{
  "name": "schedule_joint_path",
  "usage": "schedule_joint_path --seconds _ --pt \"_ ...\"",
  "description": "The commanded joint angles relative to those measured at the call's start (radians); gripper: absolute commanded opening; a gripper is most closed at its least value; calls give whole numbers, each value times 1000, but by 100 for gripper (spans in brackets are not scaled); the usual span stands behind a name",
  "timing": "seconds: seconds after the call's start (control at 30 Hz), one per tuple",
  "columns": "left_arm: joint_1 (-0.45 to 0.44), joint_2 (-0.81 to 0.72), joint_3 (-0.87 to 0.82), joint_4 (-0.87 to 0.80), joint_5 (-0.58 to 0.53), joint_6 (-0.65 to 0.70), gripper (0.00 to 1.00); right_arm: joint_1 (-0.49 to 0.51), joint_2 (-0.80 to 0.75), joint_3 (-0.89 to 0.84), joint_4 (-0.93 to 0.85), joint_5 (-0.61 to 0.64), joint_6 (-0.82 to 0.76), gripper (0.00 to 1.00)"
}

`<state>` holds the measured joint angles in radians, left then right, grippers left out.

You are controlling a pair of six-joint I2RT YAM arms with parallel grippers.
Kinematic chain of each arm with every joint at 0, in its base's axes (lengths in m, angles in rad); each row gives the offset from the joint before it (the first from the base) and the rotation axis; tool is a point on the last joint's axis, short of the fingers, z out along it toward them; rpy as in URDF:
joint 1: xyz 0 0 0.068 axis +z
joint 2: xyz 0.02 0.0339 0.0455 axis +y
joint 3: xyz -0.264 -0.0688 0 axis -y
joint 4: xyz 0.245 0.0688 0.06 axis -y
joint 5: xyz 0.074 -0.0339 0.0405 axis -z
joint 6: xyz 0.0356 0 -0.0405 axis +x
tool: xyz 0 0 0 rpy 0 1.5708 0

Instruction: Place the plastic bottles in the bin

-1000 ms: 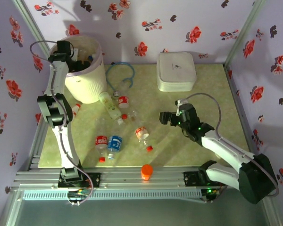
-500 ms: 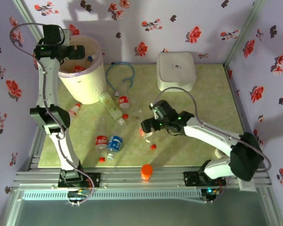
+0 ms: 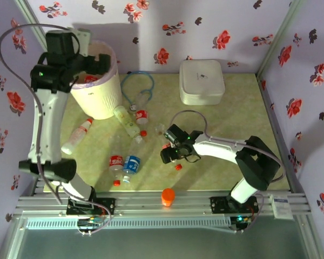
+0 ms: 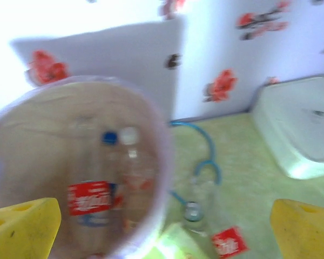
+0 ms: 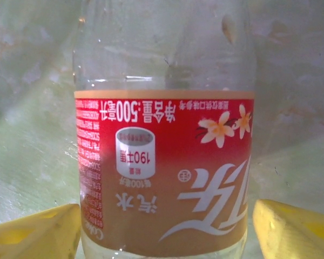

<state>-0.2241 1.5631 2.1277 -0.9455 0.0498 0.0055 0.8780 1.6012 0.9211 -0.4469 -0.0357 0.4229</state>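
The clear bottle between my right gripper's fingers lies far from the bin, so my left gripper swings next from the bin (image 3: 100, 94) across toward my right gripper, onto that bottle.
The bin (image 3: 100, 94) stands at the back left, its lilac-lined rim (image 4: 163, 162) below my left gripper (image 4: 162, 232). That gripper (image 3: 99, 61) hangs open and empty above the rim. Inside the bin lie plastic bottles, one with a red label (image 4: 89, 197). My right gripper (image 3: 170, 155) is down at mid-table, open. Its yellow fingers (image 5: 35, 232) flank a clear bottle with a red-and-tan label (image 5: 164, 172) that lies on the mat. Loose on the table are a red-labelled bottle (image 3: 116, 162), a blue-labelled one (image 3: 131, 163) and a yellowish one (image 3: 127, 121).
A flat white lidded box (image 3: 202, 81) sits at the back right. A blue stethoscope (image 3: 137, 86) loops beside the bin. An orange knob (image 3: 168, 196) stands at the front edge. Another bottle with a red cap (image 3: 75, 139) lies at the left.
My right arm has swung left and down onto the mid-table bottle, and its fingers have narrowed around it. My left arm has risen and pulled back over the bin.
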Motion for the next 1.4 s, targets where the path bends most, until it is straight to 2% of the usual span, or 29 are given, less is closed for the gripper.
schedule_joint_path --seconds 0.0,0.1,0.23,0.33,0.43,0.57,0.7,0.8,0.87,1.13,1.23,1.37 --pt "-88 -98 -196 107 28 -88 100 1 -28 -24 -27 4 11 78" --pt "-160 -201 -444 279 118 -203 100 1 -51 -50 -26 23 0 73" --pt "-222 -261 -672 444 220 -350 100 -26 -105 -71 -33 66 -19 61" --pt "-262 -278 -781 542 238 -438 100 -87 -189 -87 -29 75 -46 57" --pt "-294 -283 -931 762 306 -576 100 -166 -288 -107 0 65 -59 51" --pt "-359 -223 -1093 1103 342 -765 99 -219 -427 -182 199 42 -64 49" --pt "-453 -110 -1150 1370 312 -869 100 -220 -455 -236 392 -20 -46 42" --pt "-488 -31 -1124 1408 308 -892 100 -215 -460 -273 526 -72 -16 43" --pt "-503 6 -1101 1385 308 -893 95 -213 -466 -297 609 -92 -16 44" --pt "-529 83 -1077 1389 308 -906 78 -200 -426 -298 679 -113 -16 45" --pt "-531 102 -1088 1443 304 -934 68 -198 -397 -292 702 -130 -12 45" --pt "-529 92 -1101 1438 269 -923 48 -197 -376 -291 717 -135 -6 45"
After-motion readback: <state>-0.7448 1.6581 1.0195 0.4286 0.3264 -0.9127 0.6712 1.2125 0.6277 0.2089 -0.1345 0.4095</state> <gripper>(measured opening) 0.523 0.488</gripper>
